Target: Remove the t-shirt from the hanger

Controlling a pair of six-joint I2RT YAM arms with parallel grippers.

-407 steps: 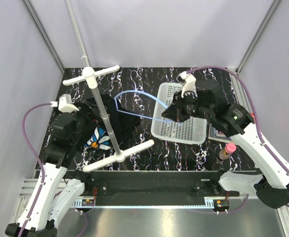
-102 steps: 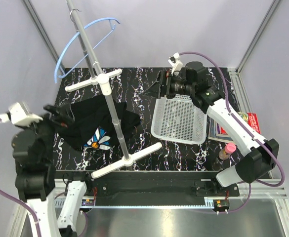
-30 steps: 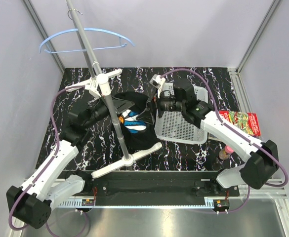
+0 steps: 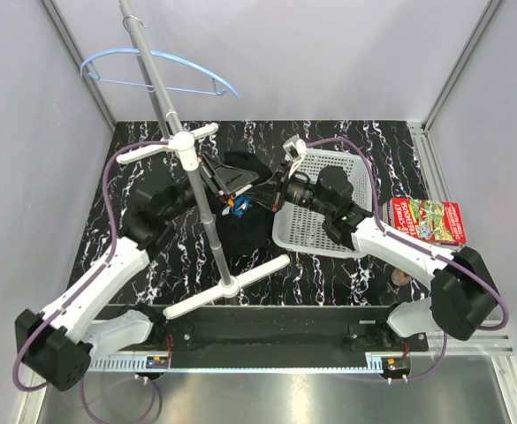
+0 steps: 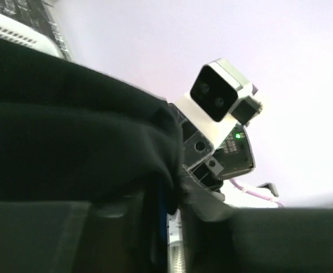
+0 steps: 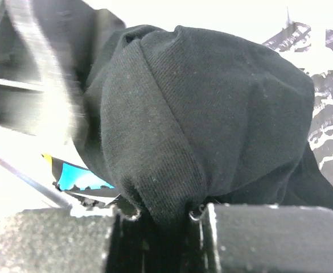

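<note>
I will next move my right gripper over the white basket [image 4: 311,227], to its right in the top view, then lower the t-shirt [image 4: 240,231] inside and release.
The black t-shirt [image 4: 240,231] hangs bunched between my two grippers, just right of the stand's pole, with a bit of its blue and orange print [image 4: 239,205] showing. My right gripper [image 4: 274,190] is shut on a fold of the t-shirt [image 6: 212,102]; the cloth is pinched between its fingers [image 6: 160,219]. My left gripper [image 4: 221,181] faces it from the left. Its jaws [image 5: 175,227] stand slightly apart, with the t-shirt [image 5: 69,125] still draped against one finger. The light-blue hanger [image 4: 165,66] hangs bare, high on the pole.
The grey pole stand [image 4: 201,190] rises between the arms, its white crossbar base [image 4: 227,287] near the front. A white basket [image 4: 324,216] lies under the right arm. A red packet [image 4: 426,219] and a small bottle [image 4: 398,278] sit at the right edge.
My right gripper has shut on the t-shirt. My left gripper's jaws have parted a little. The shirt is bunched higher between them, and the hanger has swung on the pole.
</note>
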